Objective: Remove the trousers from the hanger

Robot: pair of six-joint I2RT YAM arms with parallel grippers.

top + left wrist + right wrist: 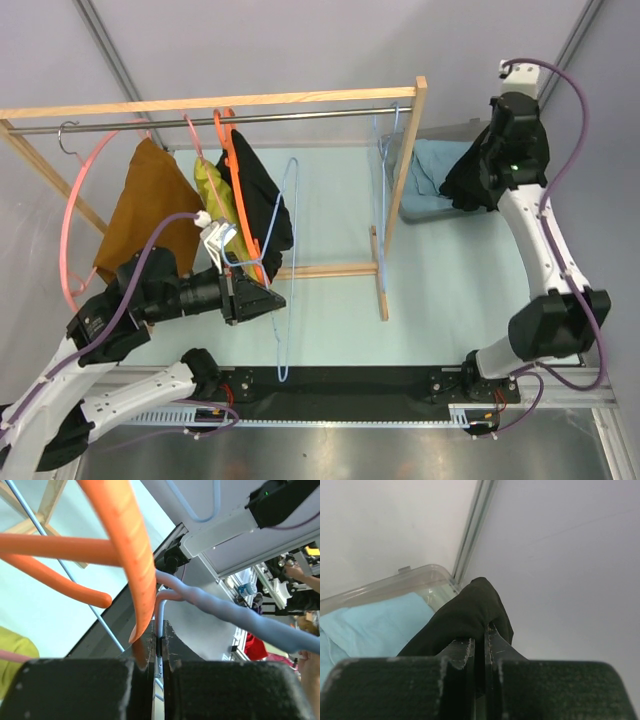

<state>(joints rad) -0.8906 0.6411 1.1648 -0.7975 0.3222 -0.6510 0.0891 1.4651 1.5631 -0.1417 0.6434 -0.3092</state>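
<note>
I will next lower the black trousers (465, 617) with my right gripper toward the rack's post, over the clear bin (422, 577), and then open the gripper.
My right gripper (485, 632) is shut on a bunch of black trousers (465, 617). It holds them up at the back right (468, 180), over a clear bin (422, 577). A bare light-blue wire hanger (286, 250) slants down in front of the rack, and its wire (161, 617) runs between the fingers of my left gripper (160, 630), which is shut on it. In the top view that gripper (272, 300) sits at the rack's near side, by the hanger's lower half.
The wooden rack (250, 100) with its metal rail carries a brown garment (140, 210), a yellow-green one (212, 185), and a black one (265, 200) on an orange hanger (125, 545). A pink hanger (70, 230) and another blue hanger (385, 150) hang there too. Light-blue cloth (425, 178) lies in the bin.
</note>
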